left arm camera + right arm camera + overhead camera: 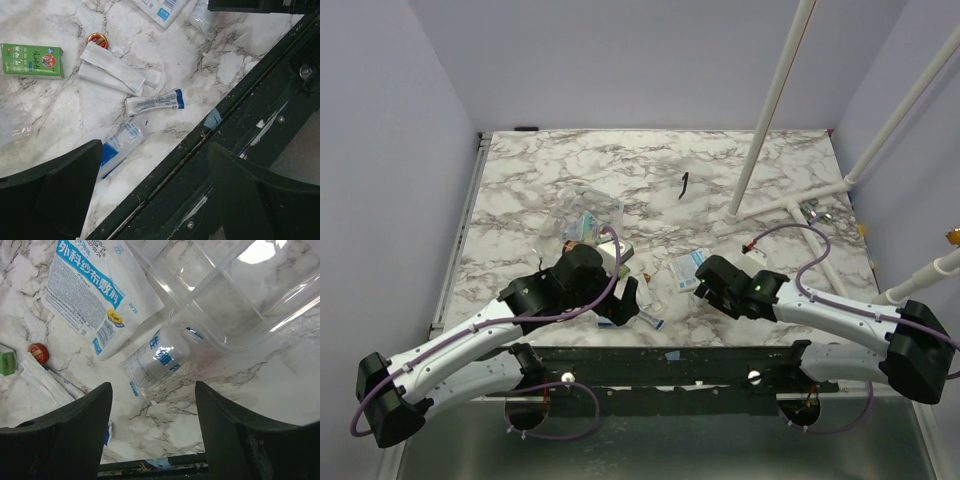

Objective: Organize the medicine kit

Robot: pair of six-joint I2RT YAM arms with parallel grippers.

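Note:
I should lower my right gripper and bring its open fingers around the near end of the wrapped bandage roll, because that end of the roll points into the gap between them.
The medicine kit (590, 207), a clear plastic box, lies open near the table's middle, and its clear divided shell (240, 290) fills the upper right of the right wrist view. My left gripper (625, 300) (155, 190) stands open over the table's near edge with nothing between its fingers. Ahead of it lie a blue-and-white tube (155, 102), a sachet (122, 145), white gauze wrappers (112, 70), a red tin (97, 40) and a green box (32, 60). My right gripper (703, 278) (152, 425) is open and empty. A wrapped bandage roll (157, 360) and a blue-and-white dressing packet (95, 295) lie just beyond it.
A black rail (670, 365) runs along the table's near edge. White pipes (770, 110) rise from the back right. A small black piece (685, 185) lies toward the back. Walls close in the left, back and right sides.

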